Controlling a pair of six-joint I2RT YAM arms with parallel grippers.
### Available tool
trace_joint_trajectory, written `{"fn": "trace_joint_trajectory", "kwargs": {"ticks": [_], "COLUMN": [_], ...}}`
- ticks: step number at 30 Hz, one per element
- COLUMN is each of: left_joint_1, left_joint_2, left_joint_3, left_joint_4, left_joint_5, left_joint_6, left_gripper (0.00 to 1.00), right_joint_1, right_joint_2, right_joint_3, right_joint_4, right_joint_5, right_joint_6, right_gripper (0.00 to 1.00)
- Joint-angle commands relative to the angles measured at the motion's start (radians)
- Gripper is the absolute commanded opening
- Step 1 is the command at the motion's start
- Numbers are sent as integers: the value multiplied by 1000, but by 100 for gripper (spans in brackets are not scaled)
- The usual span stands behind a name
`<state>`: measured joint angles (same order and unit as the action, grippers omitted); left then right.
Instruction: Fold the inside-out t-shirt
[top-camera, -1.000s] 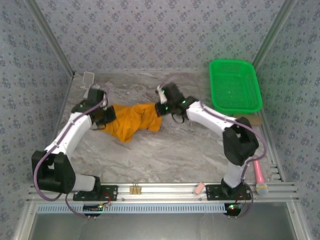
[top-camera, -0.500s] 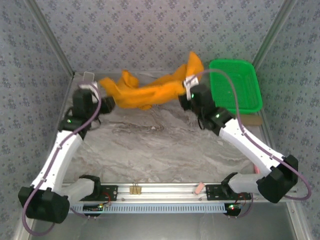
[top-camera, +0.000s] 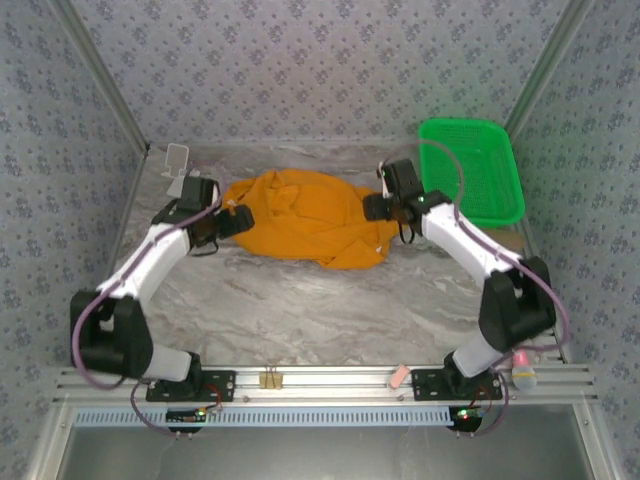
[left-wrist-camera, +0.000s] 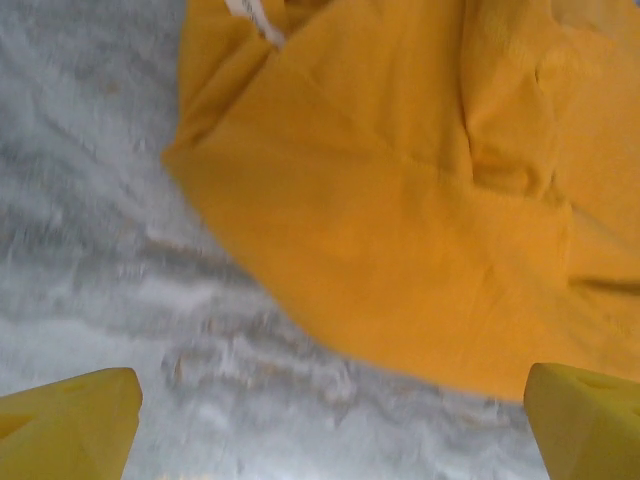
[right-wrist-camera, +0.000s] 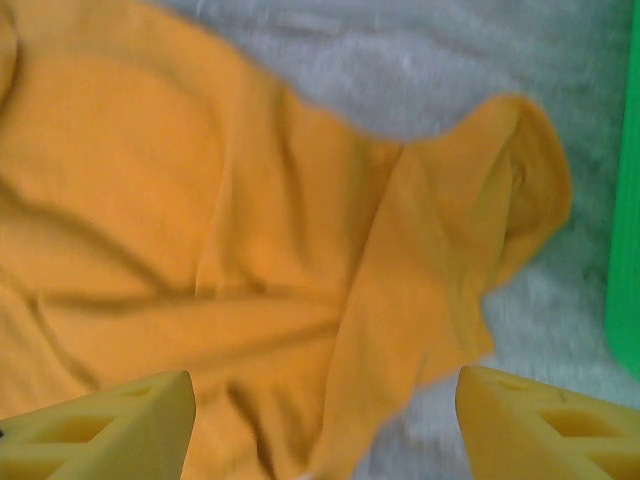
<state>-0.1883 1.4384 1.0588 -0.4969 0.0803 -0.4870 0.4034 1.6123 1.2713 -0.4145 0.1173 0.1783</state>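
My left gripper goes down and well outward next, past the t-shirt's near edge, and closes on the cloth there, since that edge lies just outward and the fingers still span bare table.
The orange t-shirt (top-camera: 305, 230) lies in a wrinkled, spread heap at the back middle of the table. My left gripper (top-camera: 237, 220) hovers at its left edge, open. In the left wrist view the left gripper (left-wrist-camera: 330, 430) has its yellow fingertips (left-wrist-camera: 70, 425) wide apart over bare table, with the t-shirt (left-wrist-camera: 400, 200) just ahead and a white tag (left-wrist-camera: 250, 15) at the top. My right gripper (top-camera: 378, 207) stands at the shirt's right edge. Its wrist view shows the right gripper (right-wrist-camera: 325, 430) open above the t-shirt (right-wrist-camera: 200, 220), a sleeve (right-wrist-camera: 500, 190) lying to the right.
A green plastic basket (top-camera: 470, 170) stands at the back right, and its edge (right-wrist-camera: 625, 200) runs close to the sleeve. A small white object (top-camera: 177, 158) sits at the back left corner. A pink-handled tool (top-camera: 520, 350) lies by the right arm's base. Patterned walls enclose the table.
Both grippers, shut on the bunched shirt a second ago, swung it up and back, then opened and let it go. The shirt now lies spread wider and farther back.
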Motion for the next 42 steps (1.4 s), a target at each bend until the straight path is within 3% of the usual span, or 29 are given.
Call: {"fn": "trace_joint_trajectory", "kwargs": {"ticks": [1,5,7,14,18,20,22,24,25,32,34,36,37,38,39,42], "left_joint_1": [28,22,-2,-88,-117,-123,-123,-123,-122,-127,-134,-139,-140,-139,-138,-140], "left_joint_2": [127,238,305,520,691,742,762,739,719,406,267,94,27,-62,-141,-337], "left_joint_3": [94,230,314,555,737,783,808,808,804,782,653,413,301,173,56,-207], "left_joint_4": [-42,23,14,-11,-130,-156,-161,-150,-146,-165,-141,-57,-16,29,64,121], "left_joint_5": [-16,122,131,55,-62,-71,-57,-57,-61,-77,-83,-79,-76,-67,-59,-31], "left_joint_6": [8,49,66,100,134,151,163,181,187,156,110,40,7,-25,-57,-139], "left_gripper": [98,97,98,100,96,79,46,5,0,0,0,0,0,0,0,0], "right_joint_1": [-29,-55,-51,-24,-16,-6,-3,-6,-10,-16,11,47,64,84,97,114], "right_joint_2": [171,280,273,211,248,245,226,196,179,-29,-105,-162,-175,-179,-173,-158], "right_joint_3": [132,220,195,5,-28,-45,-59,-63,-60,-27,-101,-204,-247,-294,-333,-404], "right_joint_4": [-27,-120,-145,-117,-105,-86,-65,-45,-45,-101,-93,-79,-78,-85,-96,-112], "right_joint_5": [-64,-67,-87,-139,-165,-169,-171,-160,-152,26,67,78,75,76,58,-40], "right_joint_6": [53,128,148,231,243,240,237,220,212,171,187,221,238,272,295,324], "right_gripper": [71,71,71,69,64,55,30,9,0,0,0,1,9,29,38,52]}}
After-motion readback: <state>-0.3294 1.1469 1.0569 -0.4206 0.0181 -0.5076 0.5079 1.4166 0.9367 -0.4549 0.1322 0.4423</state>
